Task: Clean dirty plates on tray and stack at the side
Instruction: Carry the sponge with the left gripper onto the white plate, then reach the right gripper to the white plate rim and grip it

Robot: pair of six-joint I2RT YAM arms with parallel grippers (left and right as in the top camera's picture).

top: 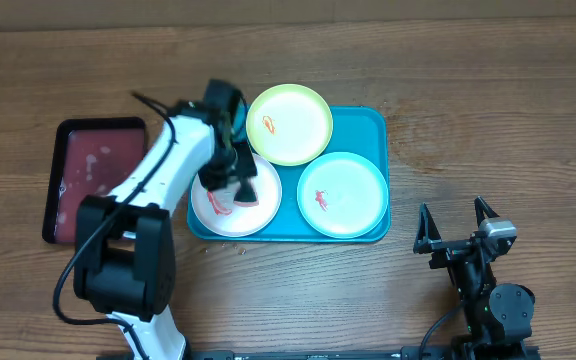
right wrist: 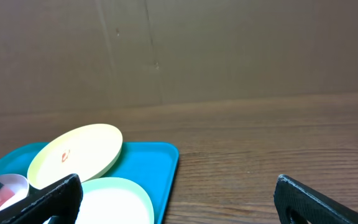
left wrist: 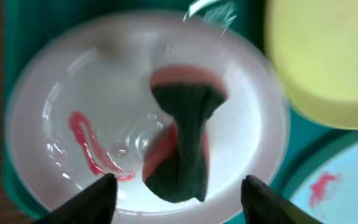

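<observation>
The sponge (left wrist: 182,137) leaves the white plate's rim beside the mint plate (top: 342,194) bare, so my right gripper must rise, reach outward across the tray, tilt down and lower onto it.
Three plates lie on the turquoise tray (top: 373,125): a white plate (top: 253,212) at front left, a yellow-green plate (top: 290,124) at the back and a mint plate (top: 342,194) at the right. Each carries a red smear. My left gripper (top: 230,175) hangs over the white plate (left wrist: 104,93), open. A pink and dark green sponge (left wrist: 182,137) lies crumpled on that plate between the spread fingers, touching neither, beside a red smear (left wrist: 89,146). My right gripper (top: 455,222) stands open over bare table, right of the tray, holding nothing.
A dark red tray (top: 98,175) sits on the wooden table left of the turquoise tray. The yellow-green plate (right wrist: 76,152) overlaps the other two plates' rims. A brown wall backs the table in the right wrist view.
</observation>
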